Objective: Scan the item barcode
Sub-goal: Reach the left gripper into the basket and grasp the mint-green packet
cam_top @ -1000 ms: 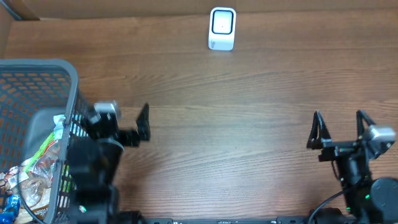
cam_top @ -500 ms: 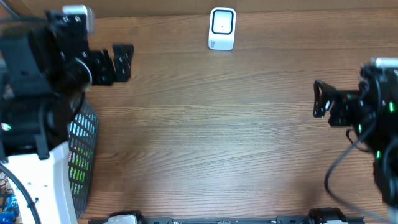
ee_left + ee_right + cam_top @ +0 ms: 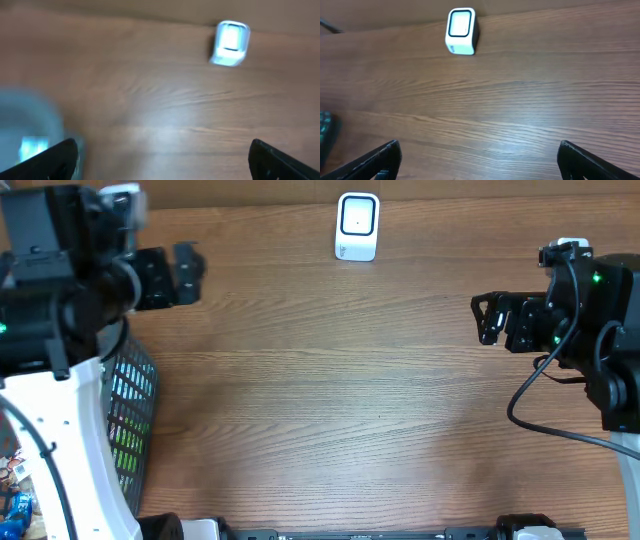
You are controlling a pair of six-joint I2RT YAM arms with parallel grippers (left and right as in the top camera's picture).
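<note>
My left gripper should next move down past the basket's rim and left in the overhead view, because the packet's lower edge (image 3: pixel 32 150) is there in the basket.
A white barcode scanner (image 3: pixel 357 225) stands upright at the back middle of the wooden table, also visible as the scanner (image 3: pixel 230 43) and the scanner (image 3: pixel 461 31). My left gripper (image 3: pixel 188 275) hangs open at the back left, above the basket's far corner, with nothing between its fingers (image 3: pixel 55 160). My right gripper (image 3: pixel 487 320) is open and empty at the right, pointing left towards the middle. The item is not singled out: only bits of packaged goods (image 3: pixel 14 480) show in the basket, mostly hidden under my left arm.
A grey mesh basket (image 3: pixel 135 405) sits at the left edge, largely covered by my left arm; its blurred rim (image 3: pixel 25 125) shows in the left wrist view. Bare wood lies between both grippers and the scanner.
Both arms rose and swung towards the back. The left gripper went from beside the basket to the back left. The right gripper moved up and a little left. Both stayed open.
</note>
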